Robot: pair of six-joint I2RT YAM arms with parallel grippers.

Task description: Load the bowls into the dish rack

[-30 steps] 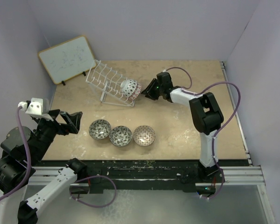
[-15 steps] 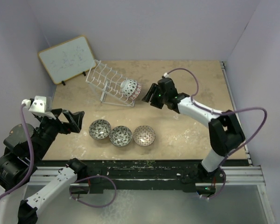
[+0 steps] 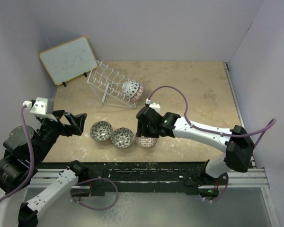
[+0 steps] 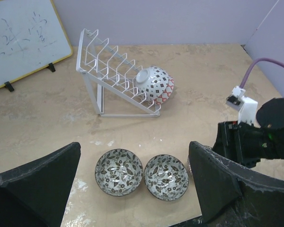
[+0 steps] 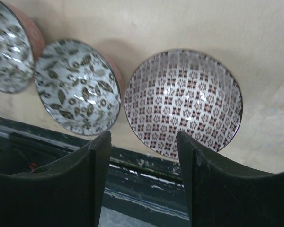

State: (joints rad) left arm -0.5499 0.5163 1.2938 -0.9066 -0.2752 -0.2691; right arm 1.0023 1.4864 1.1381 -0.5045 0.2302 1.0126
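Note:
The beige-brown bowl (image 5: 183, 101) lies below the open fingers. The right gripper moves down onto the beige-brown bowl's rim by the neighbouring grey-black bowl (image 5: 130, 123) next and closes there.
The white wire dish rack (image 3: 110, 83) stands at the back left and holds two bowls on edge, a blue-patterned one (image 4: 153, 80) and a pink-red one (image 4: 169, 90) behind it. Three bowls sit in a row near the front: two grey-black ones (image 3: 101, 131) (image 3: 122, 137) and a beige-brown one (image 3: 147, 141). My right gripper (image 3: 144, 127) is open and empty, hovering over the beige-brown bowl (image 5: 183, 101), its fingers (image 5: 98, 158) near the bowl's front rim. My left gripper (image 3: 75, 123) is open and empty, left of the row; its view shows both grey-black bowls (image 4: 119, 171) (image 4: 166, 176).
A wood-framed whiteboard (image 3: 67, 59) leans against the back left wall beside the rack. The table's front edge with a black rail (image 3: 146, 168) runs just below the bowl row. The right arm (image 3: 203, 132) stretches across the right front.
My right arm has swung from beside the rack's bowls forward and left, up over the beige-brown bowl. My left gripper has shifted only slightly.

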